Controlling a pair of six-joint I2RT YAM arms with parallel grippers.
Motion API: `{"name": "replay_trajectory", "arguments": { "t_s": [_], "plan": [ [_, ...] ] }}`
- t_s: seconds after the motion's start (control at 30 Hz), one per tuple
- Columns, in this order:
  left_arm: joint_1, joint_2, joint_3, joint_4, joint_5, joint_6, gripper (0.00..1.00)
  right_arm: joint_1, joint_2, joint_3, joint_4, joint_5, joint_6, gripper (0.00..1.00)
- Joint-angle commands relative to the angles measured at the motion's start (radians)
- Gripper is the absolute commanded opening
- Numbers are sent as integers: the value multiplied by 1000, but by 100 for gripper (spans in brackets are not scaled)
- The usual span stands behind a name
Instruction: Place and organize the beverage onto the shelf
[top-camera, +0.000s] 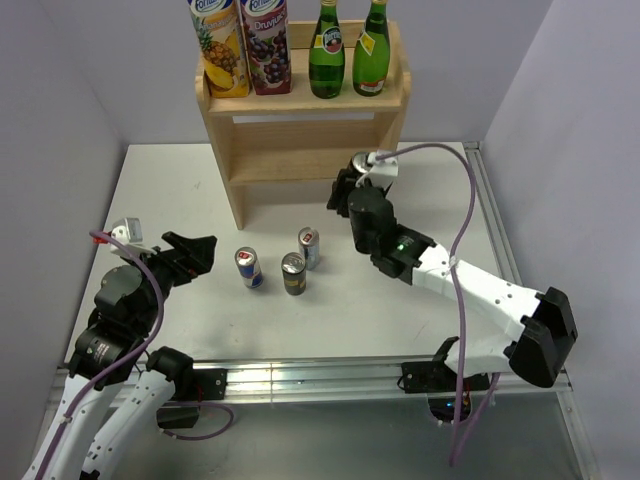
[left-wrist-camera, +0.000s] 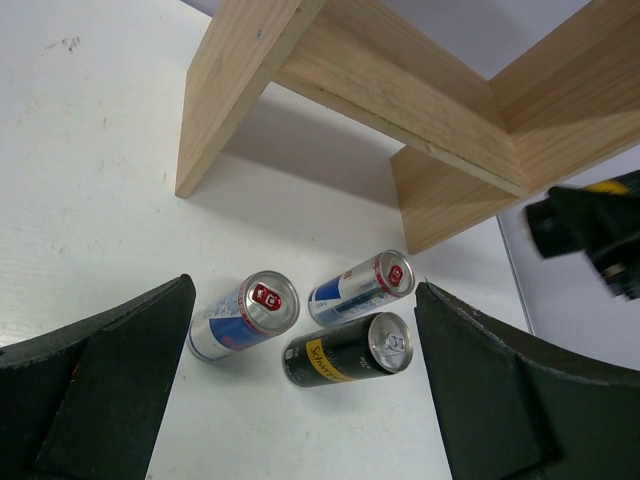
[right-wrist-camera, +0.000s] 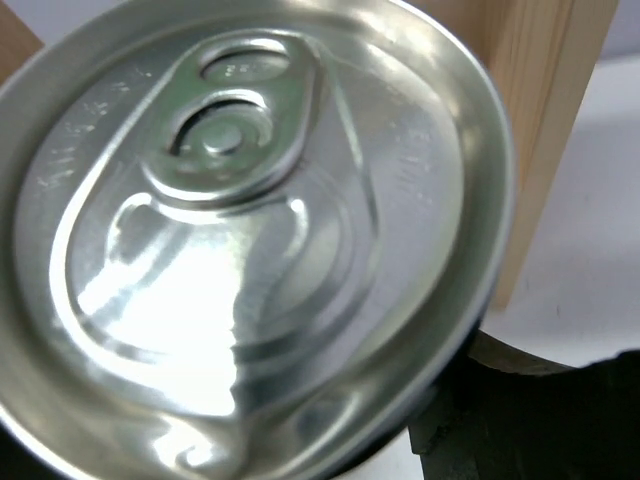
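Observation:
The lower level's end (top-camera: 345, 160) by the nearer side panel is empty. My right gripper should next carry its can outward onto that end and let it go.
The light-wood shelf (top-camera: 300, 150) stands at the back; its top board carries two juice cartons (top-camera: 245, 48) and two green bottles (top-camera: 348, 55). Three cans stand on the table: a blue-silver one (top-camera: 249, 268), a black one (top-camera: 293, 273) and a second blue-silver one (top-camera: 309, 247). My left gripper (top-camera: 200, 250) is open and empty, left of them; the left wrist view shows them between its fingers (left-wrist-camera: 100, 380). My right gripper (top-camera: 352, 188) is shut on a silver-topped can (right-wrist-camera: 240, 230) by the shelf's right side panel (right-wrist-camera: 540, 120).
The white table (top-camera: 160, 190) ends in a metal rail (top-camera: 330, 375) at the near edge. Grey walls close in at the back and both sides. The shelf's lower tier (top-camera: 310, 165) shows nothing on it. The right arm (left-wrist-camera: 590, 225) appears in the left wrist view.

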Motion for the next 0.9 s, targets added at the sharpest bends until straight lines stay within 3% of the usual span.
{"name": "replay_trajectory", "arguments": {
  "t_s": [0.0,0.2,0.43,0.87],
  "plan": [
    [-4,-12,-3,32,0,16,99,-8,-4,172,-20,66,-132,0],
    [-3,-15,-2,28,-5,13,99,-77,143,370,-48,29,-198,0],
    [-13,-15,1,23,-14,13,99,-173,288,487,-48,0,-222,0],
    [-22,-18,0,25,-17,11,99,-272,326,468,9,-13,-212,0]
  ]
}}
